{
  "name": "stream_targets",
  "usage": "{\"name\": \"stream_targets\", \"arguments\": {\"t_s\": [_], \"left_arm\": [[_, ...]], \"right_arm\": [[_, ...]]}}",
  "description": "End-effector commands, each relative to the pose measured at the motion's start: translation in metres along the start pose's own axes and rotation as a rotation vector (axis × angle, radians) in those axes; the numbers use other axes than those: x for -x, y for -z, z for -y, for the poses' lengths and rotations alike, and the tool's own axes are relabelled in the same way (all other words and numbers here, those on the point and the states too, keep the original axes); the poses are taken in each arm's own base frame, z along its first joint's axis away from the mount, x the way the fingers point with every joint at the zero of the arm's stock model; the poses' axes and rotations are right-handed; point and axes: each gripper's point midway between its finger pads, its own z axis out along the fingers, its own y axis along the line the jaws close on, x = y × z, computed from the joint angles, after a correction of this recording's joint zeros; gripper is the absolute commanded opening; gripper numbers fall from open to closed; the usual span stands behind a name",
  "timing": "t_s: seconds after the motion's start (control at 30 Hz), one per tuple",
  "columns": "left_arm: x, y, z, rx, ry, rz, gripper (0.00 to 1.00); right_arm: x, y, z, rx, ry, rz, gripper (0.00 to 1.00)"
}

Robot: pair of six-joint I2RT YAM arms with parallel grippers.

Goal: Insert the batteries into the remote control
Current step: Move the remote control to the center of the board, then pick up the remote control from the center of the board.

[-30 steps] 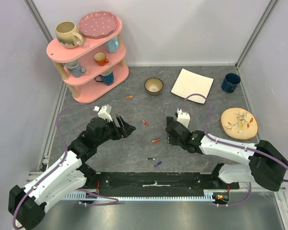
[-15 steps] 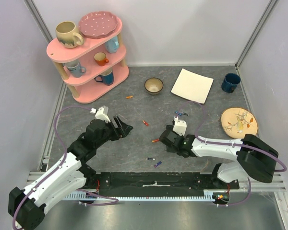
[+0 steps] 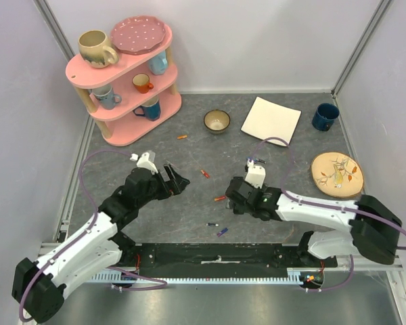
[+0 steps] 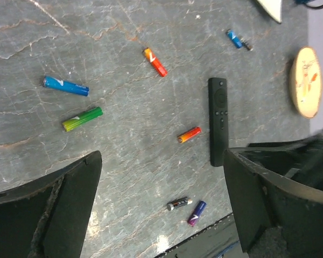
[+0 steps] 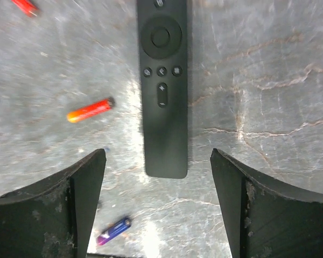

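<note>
I should next lower my left gripper across onto the remote's far end (image 4: 219, 93), below it and to the right in the top view, clear of my right gripper.
The black remote control (image 5: 162, 86) lies flat on the grey table, buttons up; it also shows in the left wrist view (image 4: 218, 121). In the top view my right arm hides it. My right gripper (image 5: 157, 158) is open, its fingers either side of the remote's near end; in the top view it sits mid-table (image 3: 233, 195). My left gripper (image 3: 176, 181) is open and empty above the table (image 4: 160, 161). Batteries lie scattered: an orange-red one (image 5: 90, 109) beside the remote, a purple one (image 5: 112, 230), a black one (image 4: 179, 203), a green one (image 4: 82, 119), a blue one (image 4: 65, 85).
A pink three-tier shelf (image 3: 122, 74) with mugs and a plate stands at the back left. A small bowl (image 3: 217, 121), a white square plate (image 3: 271, 120) and a blue mug (image 3: 325, 116) stand at the back. A round wooden board (image 3: 336, 174) lies at the right.
My right gripper has moved left and towards the near edge, over the remote. My left arm has barely shifted.
</note>
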Motion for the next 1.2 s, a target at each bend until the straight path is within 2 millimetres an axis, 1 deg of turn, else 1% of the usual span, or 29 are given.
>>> {"name": "stream_targets", "arguments": {"t_s": [0.0,0.07,0.13,0.17,0.2,0.23,0.27,0.3,0.33,0.37,0.43,0.47,0.5,0.53,0.57,0.6,0.67,0.7,0.73,0.77,0.8,0.83,0.87,0.9,0.93,0.97,1.03,1.07,1.17], "left_arm": [[0.007,-0.012,0.011,0.022,-0.059,-0.031,0.99],[0.001,-0.018,0.013,0.058,-0.097,-0.067,0.99],[0.003,-0.026,0.021,0.089,-0.139,-0.07,0.99],[-0.004,-0.027,0.032,0.077,-0.168,-0.081,0.99],[0.001,-0.028,0.045,0.063,-0.177,-0.067,0.99],[-0.001,-0.035,0.042,0.106,-0.2,-0.065,0.99],[-0.008,-0.036,0.05,0.106,-0.229,-0.077,0.99],[-0.001,-0.038,0.063,0.106,-0.237,-0.057,0.99],[-0.002,-0.045,0.059,0.158,-0.258,-0.043,0.99],[-0.006,-0.048,0.061,0.168,-0.264,-0.053,0.99],[-0.003,-0.055,0.068,0.168,-0.238,-0.029,0.99],[-0.003,-0.064,0.065,0.19,-0.209,-0.008,0.99],[-0.006,-0.068,0.069,0.176,-0.125,-0.022,0.99],[-0.025,-0.07,0.086,0.065,-0.101,-0.147,0.99],[-0.03,-0.079,0.087,0.022,-0.118,-0.195,0.92],[-0.032,-0.084,0.096,-0.013,-0.102,-0.21,0.89],[-0.046,-0.087,0.112,-0.079,-0.124,-0.251,0.85],[-0.052,-0.094,0.117,-0.07,-0.145,-0.258,0.85],[-0.062,-0.095,0.123,-0.059,-0.18,-0.265,0.86],[-0.056,-0.099,0.141,-0.07,-0.202,-0.251,0.9],[-0.075,-0.106,0.126,0.017,-0.245,-0.313,0.91],[-0.083,-0.111,0.128,0.055,-0.28,-0.317,0.91],[-0.075,-0.117,0.147,0.047,-0.285,-0.297,0.91],[-0.08,-0.121,0.145,0.079,-0.303,-0.307,0.91],[-0.09,-0.129,0.133,0.137,-0.326,-0.321,0.91],[-0.09,-0.133,0.137,0.148,-0.307,-0.314,0.91],[-0.098,-0.142,0.122,0.211,-0.316,-0.331,0.91],[-0.098,-0.146,0.123,0.226,-0.304,-0.33,0.9],[-0.106,-0.152,0.114,0.281,-0.3,-0.348,0.89]], "right_arm": [[0.063,0.048,-0.018,0.081,-0.024,0.169,0.88],[0.08,0.063,-0.02,0.105,0.004,0.215,0.9],[0.1,0.079,-0.014,0.107,0.054,0.293,0.95],[0.105,0.082,-0.009,0.097,0.074,0.317,0.98],[0.111,0.089,-0.003,0.093,0.077,0.347,0.98],[0.119,0.093,0.005,0.063,0.077,0.387,0.98],[0.12,0.094,0.01,0.055,0.083,0.401,0.98],[0.125,0.101,0.015,0.059,0.073,0.427,0.98],[0.131,0.104,0.021,0.04,0.064,0.458,0.98],[0.131,0.104,0.026,0.033,0.055,0.476,0.98],[0.137,0.111,0.034,0.045,0.009,0.52,0.98],[0.139,0.109,0.043,0.02,-0.028,0.559,0.98],[0.143,0.116,0.048,0.04,-0.07,0.588,0.98],[0.144,0.119,0.05,0.057,-0.084,0.602,0.98],[0.146,0.127,0.046,0.125,-0.043,0.623,0.98],[0.147,0.131,0.043,0.164,-0.022,0.631,0.98],[0.149,0.142,0.045,0.221,-0.023,0.656,0.98],[0.151,0.146,0.046,0.23,-0.028,0.667,0.98],[0.152,0.149,0.048,0.235,-0.031,0.672,0.98],[0.153,0.153,0.05,0.241,-0.032,0.676,0.98],[0.153,0.155,0.05,0.247,-0.015,0.674,0.98],[0.153,0.157,0.049,0.252,-0.013,0.672,0.98],[0.153,0.157,0.048,0.249,0.001,0.66,0.98],[0.152,0.157,0.045,0.256,0.007,0.649,0.98],[0.152,0.157,0.045,0.25,0.008,0.642,0.98],[0.151,0.155,0.044,0.234,0.021,0.626,0.98],[0.15,0.154,0.041,0.236,0.014,0.607,0.98],[0.149,0.153,0.038,0.242,0.02,0.598,0.98],[0.146,0.151,0.035,0.253,0.003,0.584,0.98]]}}
